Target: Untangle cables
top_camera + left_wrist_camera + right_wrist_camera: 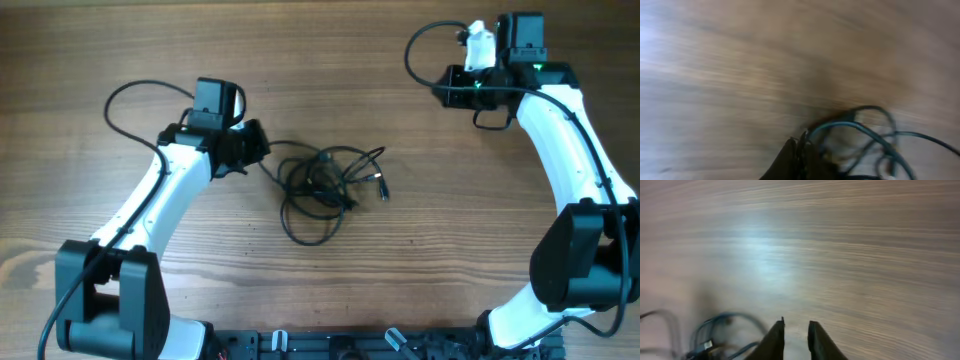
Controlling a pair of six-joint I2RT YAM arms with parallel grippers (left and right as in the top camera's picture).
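Note:
The left gripper moves up and outward next, as its piece of cable runs into the tangle. Then it should open high above the table to let the cables drop back onto the wood.
The cables (325, 180) lie as a tangle of thin black cords on the middle of the wooden table, with small plug ends sticking out to the right (382, 188). My left gripper (260, 150) is at the tangle's left edge. In the blurred left wrist view its fingers (792, 157) are pressed together, and a strand of the cables (860, 127) loops away from their tips. My right gripper (442, 90) hovers far off at the back right. Its fingers (774, 339) stand slightly apart with nothing between them, and the cables (715, 327) show blurred at lower left.
The thicker black arm wires (415, 45) loop beside the left wrist (125, 100) and the right wrist. The arm bases (110, 300) (585, 255) stand near the front corners. Bare wood table (330, 60) surrounds the tangle.

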